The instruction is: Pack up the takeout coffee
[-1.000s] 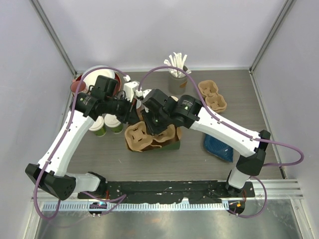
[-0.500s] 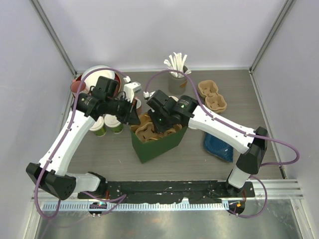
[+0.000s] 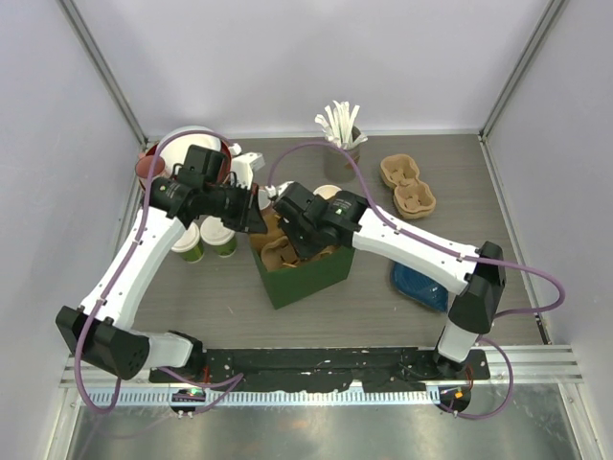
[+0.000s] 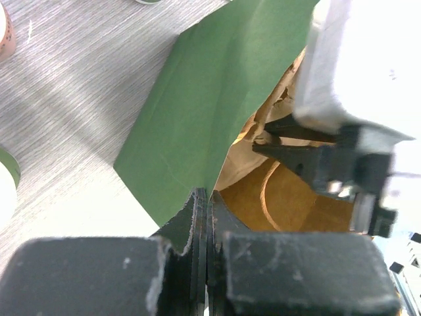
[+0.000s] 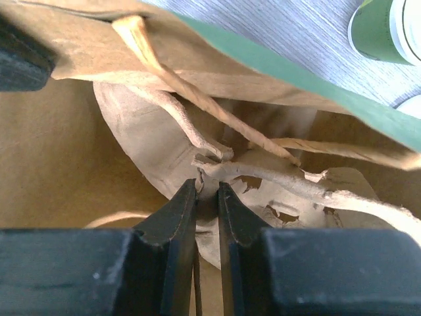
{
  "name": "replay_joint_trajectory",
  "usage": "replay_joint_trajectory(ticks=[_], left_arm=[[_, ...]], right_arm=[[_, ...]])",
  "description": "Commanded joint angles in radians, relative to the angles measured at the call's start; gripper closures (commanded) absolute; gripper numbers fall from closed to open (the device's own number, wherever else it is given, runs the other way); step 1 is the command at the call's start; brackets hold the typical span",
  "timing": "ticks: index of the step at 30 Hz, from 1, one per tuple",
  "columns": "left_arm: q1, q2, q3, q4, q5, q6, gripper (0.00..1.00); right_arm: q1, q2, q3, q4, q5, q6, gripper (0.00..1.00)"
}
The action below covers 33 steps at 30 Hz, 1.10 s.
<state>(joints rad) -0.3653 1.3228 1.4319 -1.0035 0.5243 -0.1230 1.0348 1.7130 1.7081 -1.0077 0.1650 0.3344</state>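
My right gripper lowers the pulp carrier deeper down into the green bag's brown inside next and releases it there, since the carrier still hangs near the bag's rim.
A green paper bag (image 3: 308, 278) stands open mid-table. My left gripper (image 3: 255, 222) is shut on its far-left rim, seen as a green wall (image 4: 204, 99) pinched between the jaws (image 4: 207, 196). My right gripper (image 3: 295, 247) reaches down into the bag, shut on the torn centre ridge of a brown pulp cup carrier (image 5: 164, 145) right at the jaw tips (image 5: 207, 187). The carrier (image 3: 283, 254) sits inside the bag. Two takeout coffee cups, green with white lids (image 3: 187, 241) (image 3: 221, 237), stand left of the bag; one green cup (image 5: 376, 27) shows beyond the rim.
A cup of white stirrers (image 3: 341, 139) stands at the back. One empty pulp carrier lies at the back right, a blue pouch (image 3: 421, 284) at the right. Red and white dishes (image 3: 165, 155) sit in the back left corner.
The bag, open but tipped under the carrier a second ago, now stands upright around it. My right gripper has moved the carrier left and down inside; the left gripper keeps its hold on the rim.
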Motion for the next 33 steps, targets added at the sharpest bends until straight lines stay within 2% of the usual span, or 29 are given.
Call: replay_joint_trajectory(ticks=[1,9,14,20,27,33], left_arm=[[0.015,-0.01,0.007,0.086,0.029,-0.047,1.0],[0.058,-0.007,-0.005,0.117,-0.075,-0.047,1.0],[0.058,0.001,-0.004,0.12,-0.069,-0.05,1.0],[0.058,-0.028,0.028,0.089,0.02,-0.015,1.0],[0.052,-0.062,0.004,0.046,0.072,0.037,1.0],[0.017,-0.071,0.065,0.005,0.054,0.086,1.0]], right_arm=[[0.027,0.033,-0.025,-0.009,0.027,-0.055,0.99],[0.051,-0.025,-0.117,0.018,0.065,-0.1,0.99],[0.079,-0.041,-0.171,0.035,-0.004,-0.164,0.99],[0.067,0.019,-0.162,0.011,-0.1,-0.192,0.99],[0.014,0.094,-0.125,-0.032,-0.121,-0.098,0.99],[0.013,0.109,-0.169,-0.032,-0.107,-0.006,0.99]])
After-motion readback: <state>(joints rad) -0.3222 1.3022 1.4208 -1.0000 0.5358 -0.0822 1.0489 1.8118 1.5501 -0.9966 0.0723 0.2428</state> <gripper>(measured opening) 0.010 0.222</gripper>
